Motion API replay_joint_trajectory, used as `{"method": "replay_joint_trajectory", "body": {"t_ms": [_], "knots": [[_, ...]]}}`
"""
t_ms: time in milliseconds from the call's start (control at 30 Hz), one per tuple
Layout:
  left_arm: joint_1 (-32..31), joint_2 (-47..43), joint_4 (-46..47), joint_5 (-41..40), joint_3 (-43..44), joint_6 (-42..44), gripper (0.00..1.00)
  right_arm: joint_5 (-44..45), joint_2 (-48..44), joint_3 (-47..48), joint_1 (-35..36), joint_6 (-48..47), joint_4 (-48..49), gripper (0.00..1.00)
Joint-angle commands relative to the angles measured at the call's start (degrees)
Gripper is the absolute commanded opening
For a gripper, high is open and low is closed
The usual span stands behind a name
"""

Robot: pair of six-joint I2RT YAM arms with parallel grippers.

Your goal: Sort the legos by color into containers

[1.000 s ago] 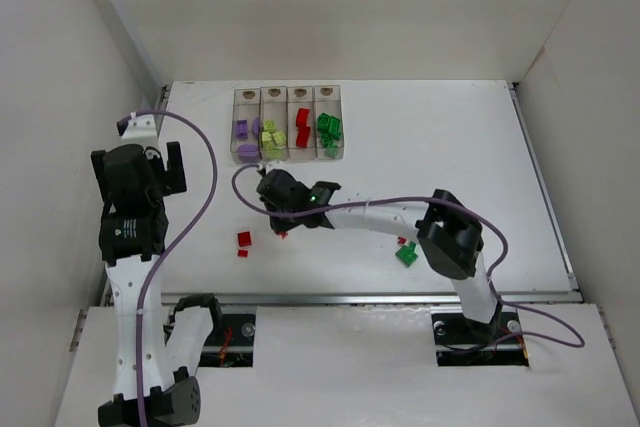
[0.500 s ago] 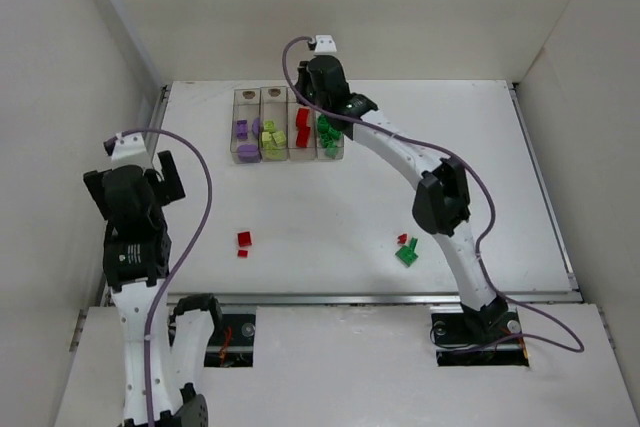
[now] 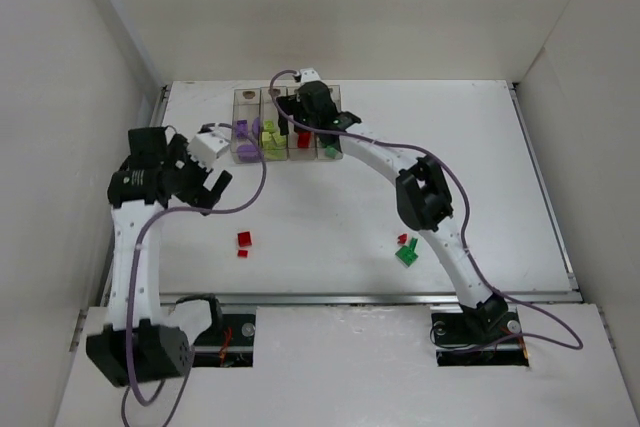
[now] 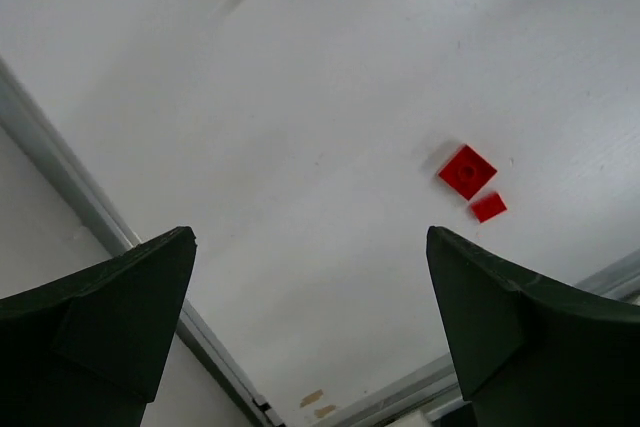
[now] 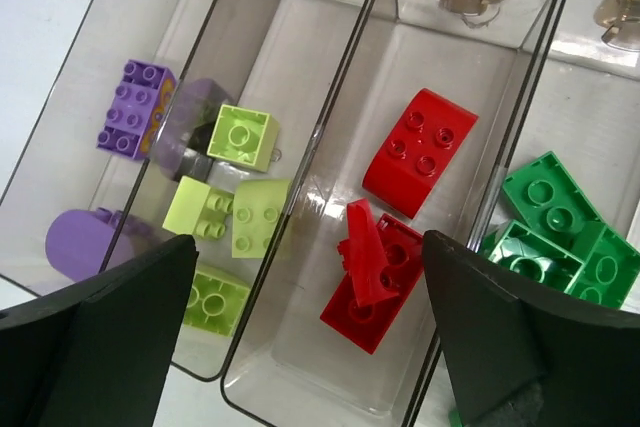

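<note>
My left gripper turns while moving back and down around the sides of the larger red lego next, since that lego lies at an angle to my open fingers.
The containers point(image 3: 275, 93) stand in a row at the back of the table. My right gripper point(image 3: 305, 125) hangs open over them. In the right wrist view the right gripper point(image 5: 309, 242) straddles the red bin point(image 5: 340, 97), which holds red legos point(image 5: 420, 152) and a thin red piece point(image 5: 365, 252) lying on a flat red brick. Yellow-green legos point(image 5: 260, 215), purple legos point(image 5: 135, 107) and green legos point(image 5: 555, 207) fill the neighbouring bins. My left gripper point(image 4: 308, 237) is open and empty above the table, with two loose red legos point(image 4: 467, 171) ahead on the right.
Two red legos point(image 3: 244, 239) lie front left. A green lego point(image 3: 406, 255) and a small red one point(image 3: 403, 239) lie front right beside the right arm. A metal rail point(image 4: 60, 187) borders the table's left edge. White walls enclose the table.
The right arm swung from the table's middle to the bins and its gripper opened, leaving a thin red piece in the red bin. The left gripper swung out over the table's left side.
</note>
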Motion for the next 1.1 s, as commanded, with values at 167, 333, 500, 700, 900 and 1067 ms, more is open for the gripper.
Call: {"method": "replay_joint_trajectory", "body": {"t_ms": [167, 333, 500, 700, 900, 1067], "knots": [[-21.29, 14.06, -9.25, -8.23, 4.27, 12.27, 1.0, -3.83, -12.79, -3.61, -0.86, -3.5, 2.99, 1.0], [-31.94, 16.09, -7.59, -10.08, -1.43, 12.27, 1.0, -1.99, -23.23, -13.89, -0.86, -5.44, 2.99, 1.0], [-32.75, 17.93, 1.53, -14.12, -11.89, 11.47, 1.0, -0.23, -28.79, -21.45, -0.86, -6.06, 2.99, 1.0], [-32.75, 20.57, 7.61, -16.06, -17.43, 9.02, 1.0, 0.3, -30.91, -26.29, -0.86, -6.06, 2.99, 1.0], [-32.75, 22.41, 13.68, -17.11, -20.33, 7.43, 0.86, -0.76, -31.43, -26.3, -0.86, -6.06, 1.86, 1.0], [-32.75, 25.05, 15.09, -19.92, -22.98, 6.2, 0.69, -0.23, -31.43, -26.82, -0.86, -6.06, 1.85, 1.0]]}}
